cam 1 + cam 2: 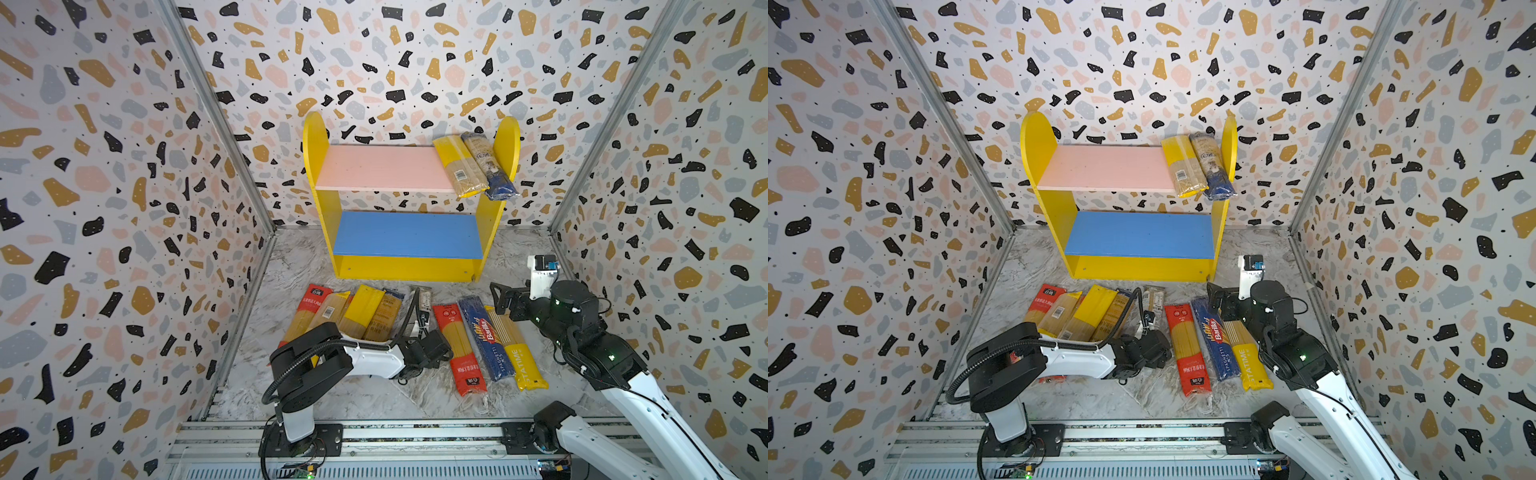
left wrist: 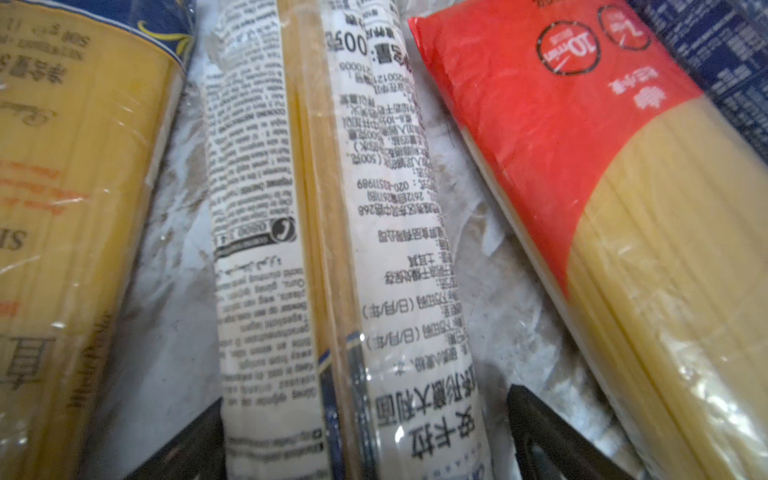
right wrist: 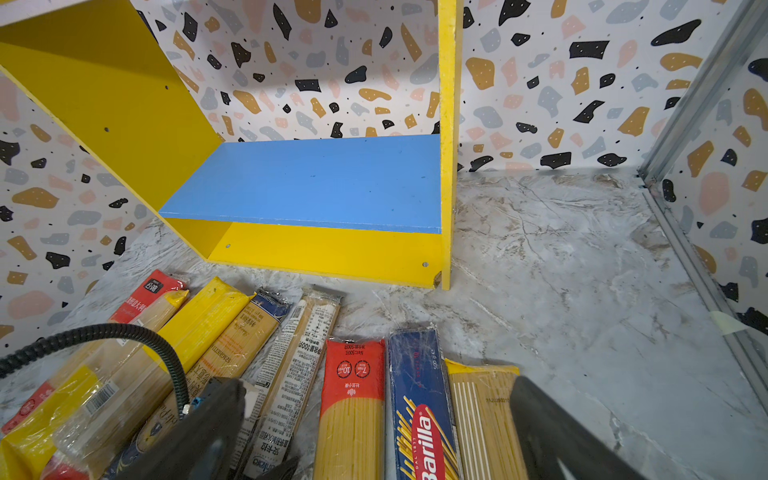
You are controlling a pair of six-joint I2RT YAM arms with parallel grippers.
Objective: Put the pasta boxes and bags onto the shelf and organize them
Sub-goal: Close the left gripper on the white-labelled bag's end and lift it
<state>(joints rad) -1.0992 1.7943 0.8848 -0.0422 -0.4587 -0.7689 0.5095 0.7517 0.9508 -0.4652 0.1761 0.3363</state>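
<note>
Next, my left gripper stays low and draws its open fingers together on the near end of the white-labelled pack, since that end already lies between them.
The shelf stands at the back, its blue lower board bare. On the right of its pink upper board lie a yellow pack and a dark-blue-ended pack. My left gripper is low on the floor, open, its jaws either side of a white-labelled pack, with a gap on one side. A red-ended pack, the Barilla pack and the STATIME pack lie alongside. My right gripper hovers open over their far ends.
Several more packs lie fanned out on the marble floor, left of the white-labelled one, partly under my left arm and its black cable. Patterned walls close in on three sides. A metal rail runs along the front.
</note>
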